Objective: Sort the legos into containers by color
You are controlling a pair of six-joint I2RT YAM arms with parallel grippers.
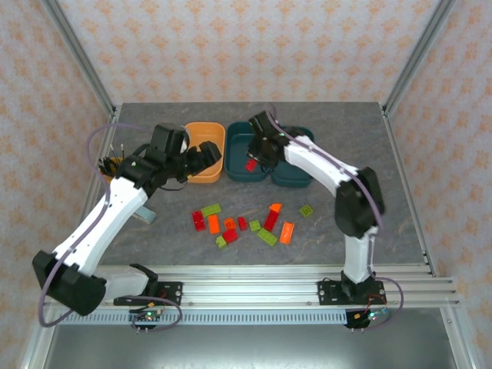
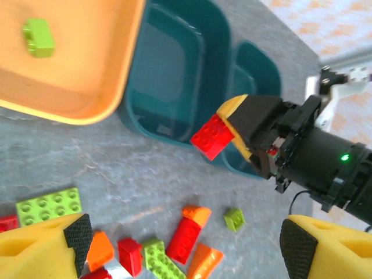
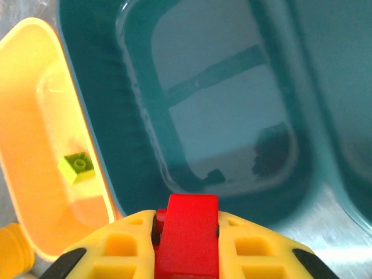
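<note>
My right gripper moves outward and down over the teal container beside the orange one next to release the red lego (image 1: pixel 250 164), as it hangs by the teal container's near rim.
My right gripper (image 1: pixel 257 155) (image 3: pixel 187 224) is shut on a red lego (image 1: pixel 250 164) (image 2: pixel 210 136) (image 3: pixel 187 247), held above the left dark teal container (image 1: pixel 237 142) (image 2: pixel 168 70) (image 3: pixel 221 104). A second teal container (image 1: pixel 296 175) (image 3: pixel 343 87) lies to its right. The light orange container (image 1: pixel 201 138) (image 2: pixel 87 64) holds one lime lego (image 2: pixel 39 36) (image 3: pixel 77 165). My left gripper (image 1: pixel 201 156) (image 2: pixel 186 244) hangs open over the orange container's front edge, nothing between its fingers. Several red, orange and lime legos (image 1: pixel 238 223) (image 2: pixel 186 238) lie loose on the table in front.
A small yellow cup of tools (image 1: pixel 111 165) stands at the left, beside my left arm. A lone small lime brick (image 1: pixel 306 210) (image 2: pixel 234 218) sits right of the pile. Metal frame posts flank the table, and a rail (image 1: pixel 292 288) runs along its near edge.
</note>
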